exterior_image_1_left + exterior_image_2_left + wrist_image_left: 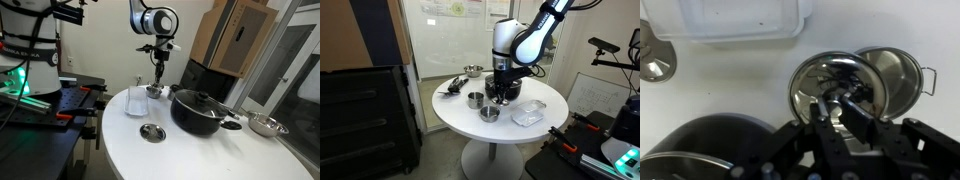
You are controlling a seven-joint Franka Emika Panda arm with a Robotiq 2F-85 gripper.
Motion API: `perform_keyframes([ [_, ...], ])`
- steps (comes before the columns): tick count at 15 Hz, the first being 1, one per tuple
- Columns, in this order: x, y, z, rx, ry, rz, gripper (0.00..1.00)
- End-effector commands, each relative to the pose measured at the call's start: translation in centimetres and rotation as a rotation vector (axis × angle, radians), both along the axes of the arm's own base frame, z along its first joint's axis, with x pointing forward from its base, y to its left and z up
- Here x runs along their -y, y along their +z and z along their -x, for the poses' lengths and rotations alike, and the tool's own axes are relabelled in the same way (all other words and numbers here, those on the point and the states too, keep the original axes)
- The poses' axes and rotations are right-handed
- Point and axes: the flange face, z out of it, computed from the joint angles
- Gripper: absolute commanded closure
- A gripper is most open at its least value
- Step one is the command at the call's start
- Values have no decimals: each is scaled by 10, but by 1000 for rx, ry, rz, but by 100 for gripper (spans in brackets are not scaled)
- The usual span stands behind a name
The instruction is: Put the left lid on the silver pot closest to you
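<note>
The robot's gripper will next move toward the right in the wrist view, then go down over the pot's opening to let go, since the lid covers only one side of the pot.
In the wrist view my gripper is shut on the knob of the right lid, a small round shiny silver lid. The lid overlaps the rim of a small silver pot with side handles and sits a little to its left. I cannot tell whether it touches the pot. In both exterior views the gripper points straight down just beside this pot. The held lid shows there as a shiny silver disc under the gripper fingers.
A second small silver lid lies on the white round table. A big black pot with a dark lid stands close by. There is also a clear plastic container and another silver pot.
</note>
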Motion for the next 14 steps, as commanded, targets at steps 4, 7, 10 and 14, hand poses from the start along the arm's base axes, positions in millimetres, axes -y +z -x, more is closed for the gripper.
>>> perform_keyframes([
  [4,-40,-25,-13,-20,26,34,95],
  [7,-50,-35,-16,-25,31,41,95],
  [10,-56,-42,-20,-26,34,45,95],
  [14,-61,-49,-24,-27,37,52,95],
])
